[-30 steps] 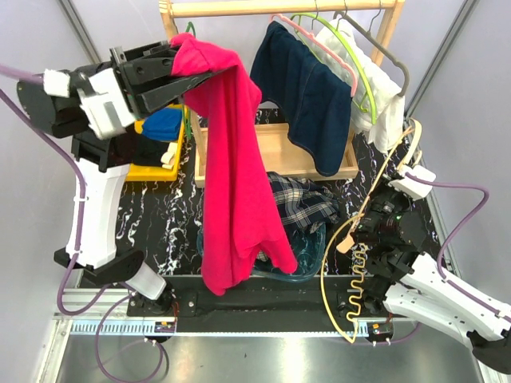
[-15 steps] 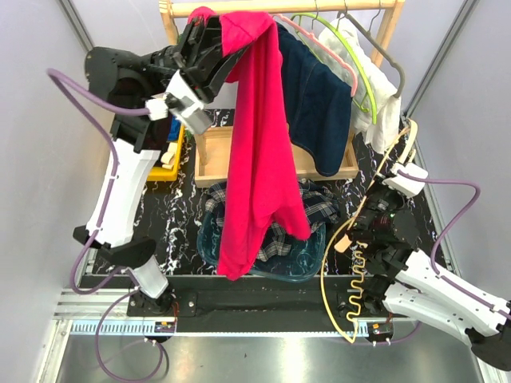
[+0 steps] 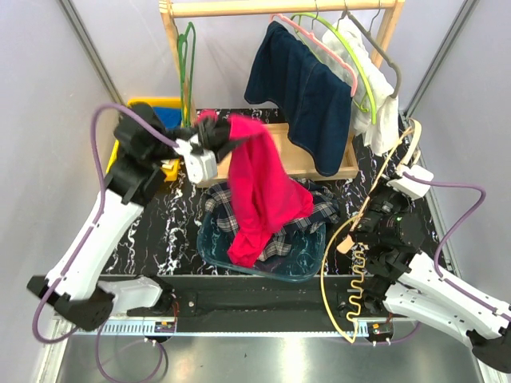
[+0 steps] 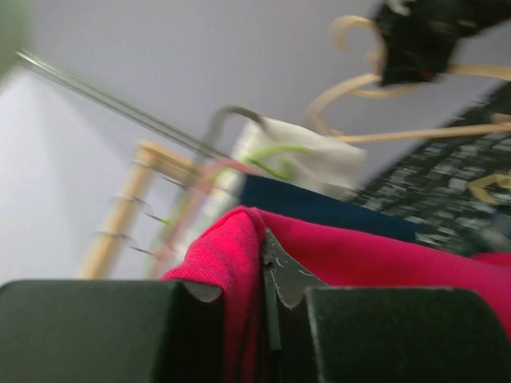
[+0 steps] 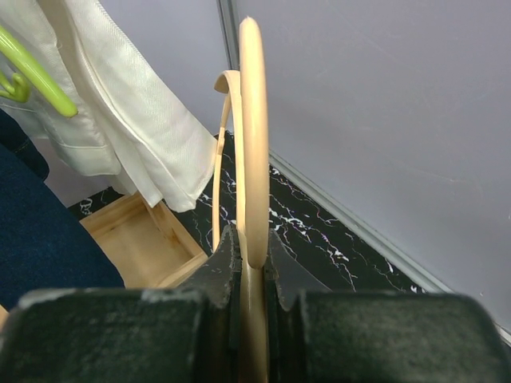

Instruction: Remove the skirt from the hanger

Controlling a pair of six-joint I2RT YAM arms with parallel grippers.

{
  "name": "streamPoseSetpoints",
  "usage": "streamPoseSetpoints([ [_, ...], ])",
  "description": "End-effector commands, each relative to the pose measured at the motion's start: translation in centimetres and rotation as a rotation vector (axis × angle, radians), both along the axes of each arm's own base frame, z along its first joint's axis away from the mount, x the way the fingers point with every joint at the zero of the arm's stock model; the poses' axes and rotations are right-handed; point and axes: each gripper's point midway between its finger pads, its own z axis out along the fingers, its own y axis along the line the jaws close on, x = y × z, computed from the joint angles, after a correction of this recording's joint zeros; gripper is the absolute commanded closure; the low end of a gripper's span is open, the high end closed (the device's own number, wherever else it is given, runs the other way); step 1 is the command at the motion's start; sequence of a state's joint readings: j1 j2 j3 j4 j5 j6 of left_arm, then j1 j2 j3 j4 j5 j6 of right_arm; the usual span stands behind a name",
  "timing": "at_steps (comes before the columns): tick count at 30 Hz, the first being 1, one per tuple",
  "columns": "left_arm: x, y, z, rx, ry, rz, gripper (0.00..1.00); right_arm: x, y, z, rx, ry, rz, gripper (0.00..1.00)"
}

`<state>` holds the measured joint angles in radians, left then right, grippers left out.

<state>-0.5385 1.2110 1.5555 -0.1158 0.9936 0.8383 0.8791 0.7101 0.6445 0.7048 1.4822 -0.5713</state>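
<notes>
Next, my right gripper lowers the cream hanger toward the open black marble [image 3: 370, 166] [image 5: 297, 222] beside the tray and opens, as the hanger is bare of cloth.
The navy denim skirt [image 3: 307, 92] hangs on the pale pink hanger [image 3: 313, 41] from the wooden rail [image 3: 279, 7]. It also shows in the left wrist view [image 4: 319, 209] and at the left of the right wrist view [image 5: 40, 239]. My left gripper [image 3: 222, 145] is shut on the red T-shirt [image 3: 259, 187], left of and below the skirt; the red cloth sits between its jaws [image 4: 243, 271]. My right gripper [image 3: 363, 226] is shut on a cream hanger [image 3: 397, 163], low at the right, its jaws clamped on the hanger's bar [image 5: 254, 239].
The red T-shirt's lower end drapes into a teal basket [image 3: 211, 247] holding the plaid shirt [image 3: 307, 209]. A wooden tray [image 3: 289, 155] lies under the skirt. A green hanger [image 3: 358, 68], a grey hanger [image 3: 387, 57] and a white garment [image 3: 371, 108] hang to its right. A green wire hanger [image 3: 185, 60] and a yellow bin [image 3: 148, 104] are at the left.
My left arm has swung the red T-shirt down towards the basket. The right arm has hardly moved.
</notes>
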Motion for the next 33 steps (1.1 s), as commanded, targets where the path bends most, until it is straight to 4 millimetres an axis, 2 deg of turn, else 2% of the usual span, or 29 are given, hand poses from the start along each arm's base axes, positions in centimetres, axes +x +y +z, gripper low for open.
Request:
streamPoseSetpoints([
  [1, -1.4, 0.7, -11.0, 0.178, 0.357, 0.001, 0.63, -2.3, -1.7, -1.7, 0.130, 0.073, -0.161, 1.00],
  [2, -2.3, 1.2, -12.9, 0.212, 0.422, -0.001, 0.52, -2.3, -1.7, -1.9, 0.120, 0.082, -0.163, 1.00],
  [3, -2.4, 1.3, -15.8, 0.249, 0.507, 0.007, 0.40, -2.2, -1.6, -2.0, 0.115, 0.085, -0.163, 1.00],
  [4, -2.6, 1.5, -17.0, 0.264, 0.547, 0.015, 0.17, -2.2, -1.5, -2.2, 0.113, 0.086, -0.162, 1.00],
  [5, -2.8, 1.8, -18.0, 0.277, 0.592, 0.031, 0.05, -2.1, -1.3, -2.8, 0.103, 0.093, -0.160, 1.00],
  [6, -2.8, 1.9, -19.4, 0.292, 0.633, 0.045, 0.01, -2.1, -1.3, -3.1, 0.110, 0.087, -0.160, 1.00],
  [8, -2.3, 2.0, -20.1, 0.295, 0.683, 0.085, 0.01, -2.0, -1.2, -4.3, 0.108, 0.085, -0.162, 0.96],
  [11, -1.5, 2.0, -18.7, 0.269, 0.689, 0.123, 0.01, -2.0, -1.2, -5.2, 0.104, 0.085, -0.164, 0.85],
  [13, -1.2, 2.1, -17.2, 0.250, 0.652, 0.132, 0.01, -2.1, -1.3, -5.2, 0.108, 0.083, -0.162, 0.80],
  [14, -1.1, 2.1, -16.5, 0.239, 0.632, 0.135, 0.01, -2.1, -1.4, -5.1, 0.110, 0.082, -0.161, 0.71],
  [16, -1.0, 2.0, -15.3, 0.221, 0.611, 0.134, 0.01, -2.3, -1.6, -4.7, 0.123, 0.075, -0.159, 0.64],
  [17, -1.0, 2.0, -14.7, 0.209, 0.611, 0.135, 0.01, -2.4, -1.8, -4.5, 0.123, 0.077, -0.160, 0.56],
  [21, -0.9, 1.9, -11.5, 0.157, 0.585, 0.126, 0.01, -2.9, -2.3, -3.1, 0.135, 0.075, -0.155, 0.39],
  [22, -0.7, 1.7, -11.1, 0.150, 0.583, 0.124, 0.01, -3.0, -2.4, -2.7, 0.139, 0.073, -0.154, 0.38],
  [25, -0.2, 1.6, -8.8, 0.101, 0.561, 0.132, 0.01, -3.1, -2.6, -0.3, 0.157, 0.066, -0.145, 0.36],
  [26, 0.4, 1.4, -8.2, 0.079, 0.573, 0.142, 0.01, -3.3, -2.7, 1.5, 0.179, 0.051, -0.140, 0.36],
  [27, 0.5, 1.4, -7.1, 0.059, 0.568, 0.143, 0.01, -2.9, -2.3, 2.3, 0.160, 0.060, -0.137, 0.35],
  [28, 1.4, 1.4, -6.8, 0.046, 0.585, 0.155, 0.01, -2.7, -2.1, 4.7, 0.186, 0.023, -0.110, 0.33],
  [30, 2.2, 1.6, -4.6, -0.027, 0.648, 0.159, 0.01, -1.6, -0.6, 6.8, 0.132, 0.037, -0.079, 0.32],
  [31, 3.8, 1.9, -4.6, -0.045, 0.693, 0.179, 0.01, -1.3, -0.2, 10.2, 0.153, -0.019, -0.035, 0.30],
  [32, 4.1, 2.0, -3.9, -0.076, 0.755, 0.163, 0.01, 0.2, 2.0, 11.4, 0.117, -0.019, -0.004, 0.29],
  [33, 4.5, 2.3, -2.6, -0.107, 0.769, 0.159, 0.01, 1.1, 3.3, 12.4, 0.015, 0.021, 0.030, 0.27],
])
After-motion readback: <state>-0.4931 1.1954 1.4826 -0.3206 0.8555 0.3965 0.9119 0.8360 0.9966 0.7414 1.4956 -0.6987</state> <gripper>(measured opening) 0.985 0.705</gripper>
